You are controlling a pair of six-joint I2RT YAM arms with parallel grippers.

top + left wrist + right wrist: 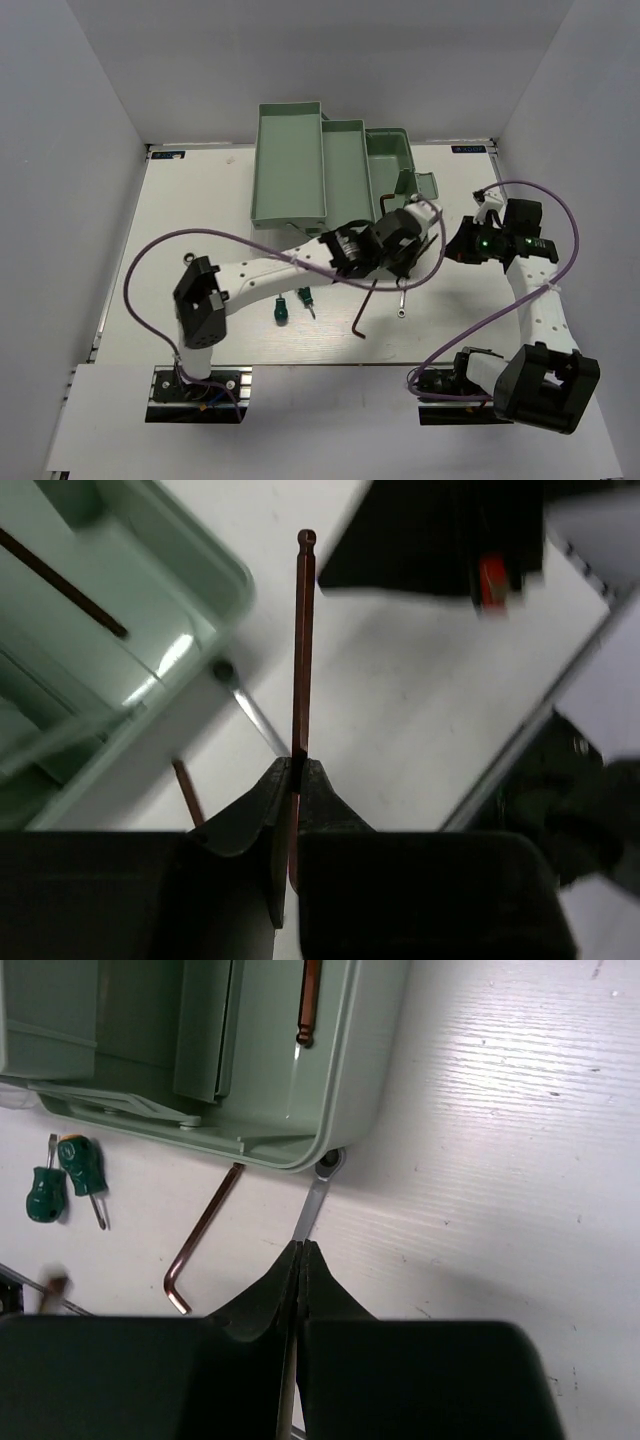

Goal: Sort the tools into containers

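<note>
My left gripper is holding a hex key and will next move outward over the toolbox compartment [395, 208] [108, 662] below, go down and release it alongside, since another lies there.
The mint-green toolbox [290, 190] stands open at the back centre. My left gripper [425, 228] [300, 763] hovers by its right end, shut on a thin reddish-dark hex key [303, 650] that points forward. My right gripper [462, 240] [303, 1247] is shut with nothing clearly between its jaws. A silver wrench [312, 1205] [255, 710] lies on the table beyond its tips, ring end at the toolbox corner [300, 1150]. A loose hex key [362, 315] [205, 1225] and two green screwdrivers [283, 311] [45, 1192] lie in front. Another hex key [310, 1000] lies in the toolbox.
Purple cables loop over the table from both arms, one on the left [200, 240] and one on the right [560, 220]. The toolbox lid [420, 185] juts out at the right end. White walls enclose the table on three sides.
</note>
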